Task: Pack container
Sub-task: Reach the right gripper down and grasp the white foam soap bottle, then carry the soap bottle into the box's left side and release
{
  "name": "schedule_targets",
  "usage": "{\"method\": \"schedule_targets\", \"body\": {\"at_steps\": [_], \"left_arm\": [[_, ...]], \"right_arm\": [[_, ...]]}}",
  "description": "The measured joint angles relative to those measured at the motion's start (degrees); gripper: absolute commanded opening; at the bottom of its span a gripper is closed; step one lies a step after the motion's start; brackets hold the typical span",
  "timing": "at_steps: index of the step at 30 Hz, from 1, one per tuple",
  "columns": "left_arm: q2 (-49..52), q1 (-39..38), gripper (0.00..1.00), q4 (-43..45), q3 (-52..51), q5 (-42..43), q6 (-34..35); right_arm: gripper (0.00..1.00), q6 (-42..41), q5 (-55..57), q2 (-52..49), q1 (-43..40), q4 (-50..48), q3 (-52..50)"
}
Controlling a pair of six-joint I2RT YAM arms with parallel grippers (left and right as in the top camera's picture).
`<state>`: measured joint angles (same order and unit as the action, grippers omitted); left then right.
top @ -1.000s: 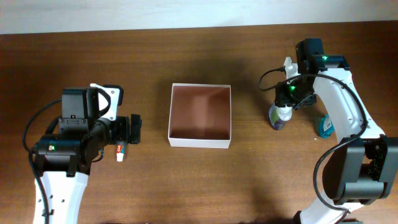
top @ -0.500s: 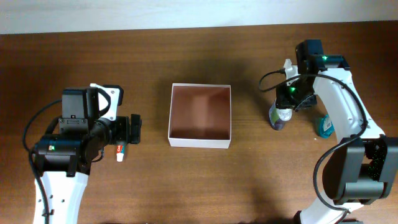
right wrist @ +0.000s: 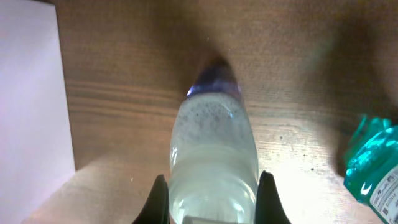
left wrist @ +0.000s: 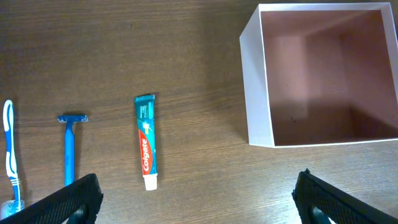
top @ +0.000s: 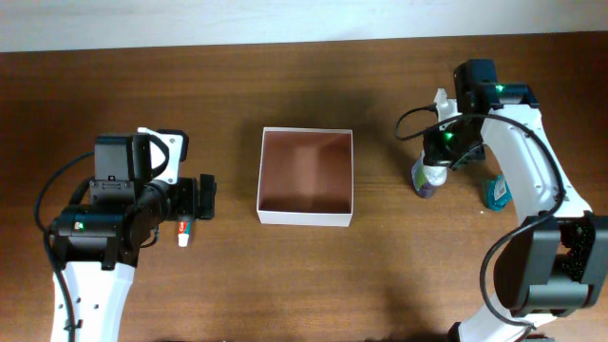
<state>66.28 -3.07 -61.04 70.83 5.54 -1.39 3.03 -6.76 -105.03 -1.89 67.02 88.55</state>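
Note:
The container's toothpaste side [top: 282, 166] is to the left of my right gripper in the overhead view. My right gripper should next lift the bottle across, lower it in there and let go of it.
The container [top: 306, 217], a square white-walled box with a reddish-brown inside, stands empty at the table's middle. It also shows in the left wrist view [left wrist: 258, 93] and at the left edge of the right wrist view [right wrist: 31, 93]. My right gripper [right wrist: 214, 202] is shut on a clear bottle [right wrist: 214, 143] with a purple base [top: 426, 180], upright to the right of the container. My left gripper [left wrist: 199, 202] is open and empty, above the table to the left of the container [top: 204, 198]. A toothpaste tube [left wrist: 146, 142] lies ahead of it.
A blue razor [left wrist: 68, 146] and a toothbrush [left wrist: 10, 155] lie left of the toothpaste. A teal bottle [top: 496, 193] stands right of the clear bottle, also in the right wrist view [right wrist: 373, 162].
The right arm has shifted very slightly at the clear bottle. The bottle, the container and the left arm stay where they were.

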Motion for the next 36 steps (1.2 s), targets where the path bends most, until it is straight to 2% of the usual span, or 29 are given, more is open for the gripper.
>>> {"method": "schedule_targets", "body": {"at_steps": [6,12,25,30,33,36], "left_arm": [[0.0,0.0,1.0,0.0,0.0,0.0,0.0],[0.0,0.02,0.99,0.0,0.0,0.0,0.0],[0.0,0.02,1.0,0.0,0.0,0.0,0.0],[0.0,0.02,1.0,0.0,0.0,0.0,0.0],[0.0,0.02,0.99,0.07,0.02,0.0,0.0],[0.0,0.0,1.0,-0.02,0.02,0.0,0.0]], "right_arm": [[0.04,-0.02,0.13,0.76,0.46,1.53,0.2],[0.04,-0.04,0.83,4.94,5.2,6.1,2.01],[0.04,-1.55,1.25,9.33,11.72,8.0,3.69],[0.04,-3.17,2.84,9.66,17.46,11.47,10.73],[0.04,-6.67,5.92,10.32,24.63,14.27,19.85],[0.04,-9.99,6.54,11.1,30.58,12.92,24.76]]}}
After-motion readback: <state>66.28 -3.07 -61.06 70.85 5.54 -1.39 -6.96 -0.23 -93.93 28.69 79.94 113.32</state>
